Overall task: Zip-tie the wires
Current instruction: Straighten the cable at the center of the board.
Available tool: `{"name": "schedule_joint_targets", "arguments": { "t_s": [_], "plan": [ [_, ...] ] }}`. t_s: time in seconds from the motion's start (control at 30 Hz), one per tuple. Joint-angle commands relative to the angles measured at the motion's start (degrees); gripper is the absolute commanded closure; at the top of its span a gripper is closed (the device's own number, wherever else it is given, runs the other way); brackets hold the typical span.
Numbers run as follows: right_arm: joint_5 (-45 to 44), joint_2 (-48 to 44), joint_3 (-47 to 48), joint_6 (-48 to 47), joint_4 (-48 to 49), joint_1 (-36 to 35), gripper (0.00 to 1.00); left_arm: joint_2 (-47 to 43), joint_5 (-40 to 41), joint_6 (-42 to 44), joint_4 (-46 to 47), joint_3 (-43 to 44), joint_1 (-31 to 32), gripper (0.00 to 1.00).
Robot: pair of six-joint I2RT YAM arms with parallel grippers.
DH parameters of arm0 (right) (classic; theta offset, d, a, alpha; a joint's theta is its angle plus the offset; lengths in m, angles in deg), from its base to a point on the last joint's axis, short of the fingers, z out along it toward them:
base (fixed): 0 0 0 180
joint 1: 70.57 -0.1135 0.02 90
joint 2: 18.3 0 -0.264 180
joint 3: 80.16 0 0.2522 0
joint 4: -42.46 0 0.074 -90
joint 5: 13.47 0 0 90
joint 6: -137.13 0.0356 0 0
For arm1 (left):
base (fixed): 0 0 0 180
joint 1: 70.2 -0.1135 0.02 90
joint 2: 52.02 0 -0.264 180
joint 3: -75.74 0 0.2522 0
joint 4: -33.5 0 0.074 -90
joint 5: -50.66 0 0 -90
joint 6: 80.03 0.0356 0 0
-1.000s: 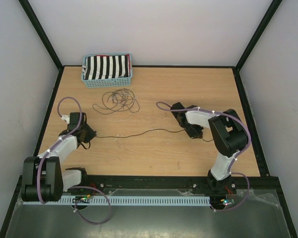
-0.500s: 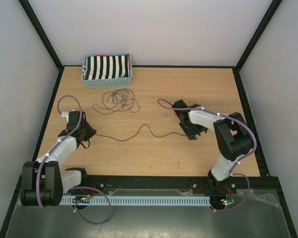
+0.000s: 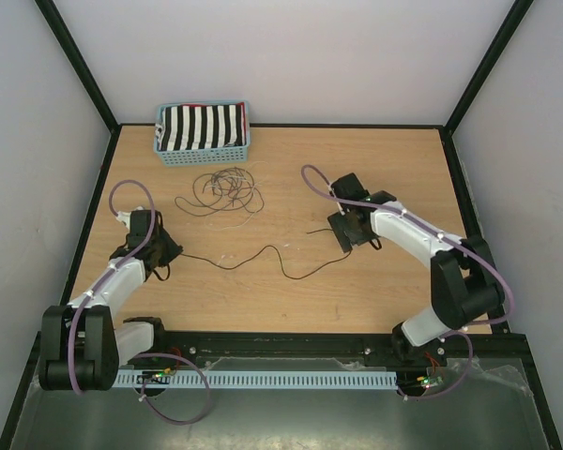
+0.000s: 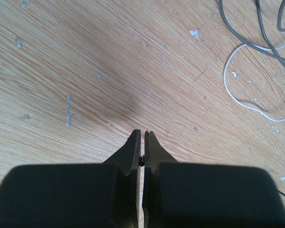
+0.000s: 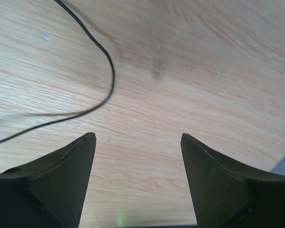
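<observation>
My right gripper moves toward the left in the wrist view, onto the black wire's bend (image 5: 112, 81), and closes next, since only bare wood shows between its open fingers.
The wires (image 3: 222, 190) lie as a loose curl of thin dark and pale strands on the wooden table, in front of the basket. One long black wire (image 3: 253, 260) snakes slack across the table from my left gripper (image 3: 172, 251) toward the right arm. My left gripper (image 4: 143, 133) is shut, with a small bit of that wire pinched between its jaws. Grey and white strands (image 4: 252, 43) lie ahead of it, to its right. My right gripper (image 3: 342, 234) stands open just above the table. Between its jaws (image 5: 137, 137) is only bare wood; the black wire (image 5: 110, 71) curves ahead of its left finger.
A blue basket (image 3: 204, 157) holding a black-and-white striped cloth stands at the back left of the table. Black frame posts and pale walls close in the table on three sides. Purple arm cables loop beside both arms.
My right gripper has opened, let go of the black wire and moved back and up. The wire, taut a second ago, now lies slack in waves. The left gripper stays shut.
</observation>
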Motion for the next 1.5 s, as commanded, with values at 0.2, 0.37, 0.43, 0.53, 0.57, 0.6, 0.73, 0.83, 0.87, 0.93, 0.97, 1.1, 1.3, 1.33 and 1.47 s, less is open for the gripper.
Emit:
{"name": "schedule_joint_targets", "arguments": {
  "t_s": [0.2, 0.37, 0.43, 0.53, 0.57, 0.6, 0.73, 0.83, 0.87, 0.93, 0.97, 1.1, 1.3, 1.33, 1.47],
  "plan": [
    [10.0, 3.3, 6.8, 1.9, 5.2, 0.1, 0.19, -0.7, -0.9, 0.9, -0.7, 1.5, 0.2, 1.0],
    [10.3, 8.1, 8.6, 1.7, 7.6, 0.1, 0.2, -1.1, -1.5, 0.7, -0.8, 1.3, 0.2, 1.0],
    [10.4, 9.9, 9.0, 1.7, 8.2, 0.1, 0.21, -1.4, -1.6, 0.8, -0.8, 1.3, 0.3, 1.0],
    [10.9, 12.7, 9.1, 1.5, 8.9, 0.5, 0.23, -1.8, -1.8, 0.9, -1.0, 1.2, 0.3, 1.0],
    [11.1, 13.1, 8.9, 1.4, 9.2, 0.8, 0.24, -1.9, -1.7, 0.9, -1.1, 1.2, 0.3, 1.0],
    [11.4, 13.6, 8.6, 1.4, 9.5, 1.1, 0.26, -2.1, -1.7, 0.9, -1.1, 1.2, 0.3, 1.0],
    [13.7, 14.3, 6.3, 1.3, 10.9, 3.4, 0.32, -2.0, -1.7, 0.9, -1.2, 1.2, 0.3, 1.0],
    [15.4, 13.9, 4.1, 0.5, 12.0, 5.2, 0.38, -1.9, -1.5, 1.0, -1.2, 1.4, 0.3, 1.0],
    [15.9, 13.9, 3.5, 0.3, 12.2, 5.7, 0.42, -1.8, -1.4, 1.1, -1.2, 1.4, 0.3, 1.0],
    [16.9, 13.6, 2.6, -0.2, 12.5, 6.8, 0.54, -1.9, -1.2, 1.1, -1.4, 1.5, 0.3, 1.0],
    [17.1, 13.5, 2.2, -0.4, 12.6, 7.3, 0.62, -1.9, -1.0, 1.1, -1.5, 1.5, 0.3, 1.0],
    [16.8, 11.6, 1.1, 0.0, 13.0, 10.9, 0.94, -2.1, -0.5, 0.9, -1.9, 1.6, 0.2, 1.0],
    [9.8, 6.0, 0.4, 2.1, 13.2, 22.9, 1.0, -2.2, 0.6, 0.4, -2.8, 1.5, 0.2, 1.0],
    [8.2, 5.3, 0.4, 2.6, 13.3, 24.9, 1.0, -2.1, 0.6, 0.4, -2.8, 1.6, 0.2, 1.0],
    [-0.7, 3.8, 0.3, 3.4, 13.4, 30.2, 1.0, -1.9, 1.0, 0.7, -2.8, 1.3, 0.2, 1.0]
  ]
}}
